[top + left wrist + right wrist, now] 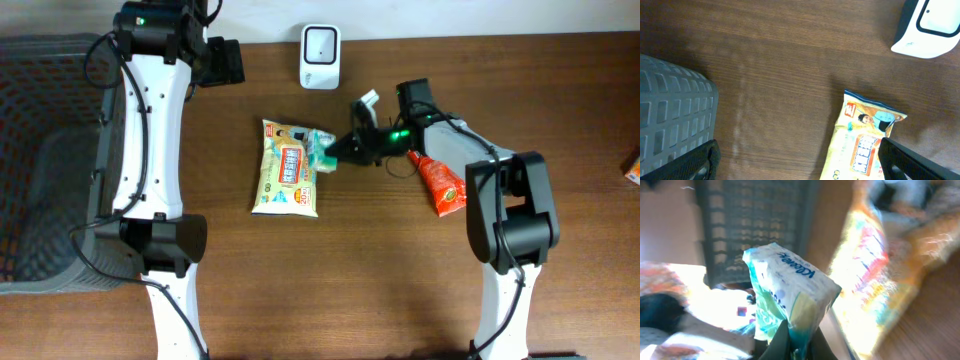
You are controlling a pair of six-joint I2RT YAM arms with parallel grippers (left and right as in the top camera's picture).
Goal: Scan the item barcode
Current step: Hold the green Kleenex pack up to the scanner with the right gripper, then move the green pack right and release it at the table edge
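Observation:
I will move my right gripper outward to the scanner (320, 55) next, then across beside the orange box (633, 170), and then release it, as that lies to its right in the overhead view.
My right gripper (343, 149) is shut on a small green and white Kleenex tissue pack (322, 150), holding it by one end just above the right edge of a yellow snack bag (287, 167). In the right wrist view the tissue pack (790, 287) stands up from the pinched jaws of the right gripper (799, 336), with the yellow bag (875, 270) blurred behind it. No barcode shows. The white scanner (320, 55) stands at the back of the table. My left gripper (800, 165) hangs open over bare wood, with the yellow bag (860, 150) nearer the front and to its right.
A grey mesh basket (50, 160) fills the left side, its corner in the left wrist view (670, 115). A red packet (440, 183) lies under the right arm. An orange box (633, 168) sits at the right edge. The scanner (930, 25) shows at the top right of the left wrist view.

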